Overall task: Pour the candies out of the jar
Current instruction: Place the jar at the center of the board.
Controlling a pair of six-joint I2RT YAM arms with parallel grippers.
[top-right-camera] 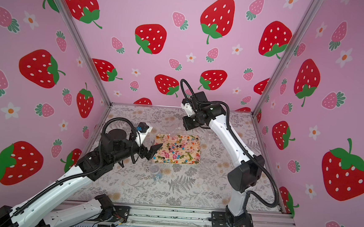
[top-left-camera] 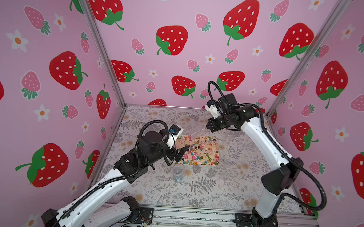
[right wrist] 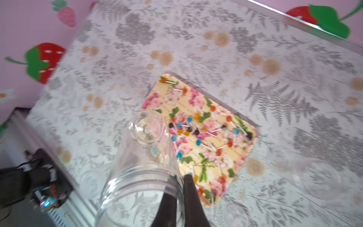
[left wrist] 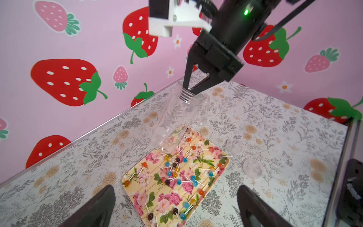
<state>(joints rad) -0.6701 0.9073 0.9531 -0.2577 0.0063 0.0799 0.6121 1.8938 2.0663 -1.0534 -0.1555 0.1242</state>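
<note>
The jar [right wrist: 145, 157] looks empty, so my right gripper will move outward and down, turn it upright and let it go on the tabletop behind the tray's far corner.
The candies [top-left-camera: 198, 149] [top-right-camera: 177, 148] [left wrist: 176, 173] [right wrist: 200, 133], tiny lollipops with white sticks and blue, orange, red and dark heads, lie scattered on a floral tray [top-left-camera: 218, 156] [left wrist: 141, 196]. My right gripper [left wrist: 188, 89] [right wrist: 181, 176] is shut on the rim of the clear jar [left wrist: 176, 118] [right wrist: 145, 157], one finger inside the mouth. The jar hangs tilted with its base over the tray's far corner, and it looks empty. Open and holding nothing, my left gripper [top-left-camera: 180, 154] [top-right-camera: 151, 152] [left wrist: 175, 194] hovers at the tray's left edge.
A small clear cup [top-left-camera: 177, 173] [top-right-camera: 156, 171] with something blue inside stands on the fern-patterned table in front of the tray. Other clear pieces [left wrist: 252, 168] [right wrist: 316, 176] lie to the tray's right. Pink strawberry walls close three sides.
</note>
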